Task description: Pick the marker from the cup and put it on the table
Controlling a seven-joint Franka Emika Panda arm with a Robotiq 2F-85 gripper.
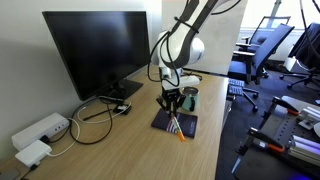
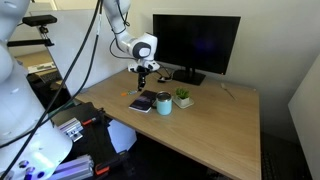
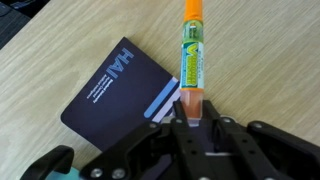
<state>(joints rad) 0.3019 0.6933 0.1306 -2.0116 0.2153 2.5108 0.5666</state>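
Observation:
The bare wood point(image 3: 174, 24) point(image 1: 180, 149) beside the dark notebook lies below the marker's far end, so next my gripper moves down, brings that end there and releases the marker.
My gripper point(image 3: 190, 108) is shut on one end of the orange-red marker point(image 3: 192, 50), which has a green label and points away from the jaws. In an exterior view the gripper point(image 1: 172, 101) hangs above the dark notebook with the marker point(image 1: 177, 128) pointing down, clear of the teal-green cup point(image 1: 189, 97) beside it. In an exterior view the gripper point(image 2: 145, 76) is just left of the cup point(image 2: 164, 103). The light wood table point(image 3: 260, 70) lies below; in the wrist view the marker's far part is over bare wood.
A dark striped notebook point(image 3: 125, 90) lies under the gripper point(image 2: 141, 104). A small white pot with a plant point(image 2: 184, 98) stands by the cup. A black monitor point(image 1: 95, 45), cables and white power adapters point(image 1: 38, 135) occupy the table's back side.

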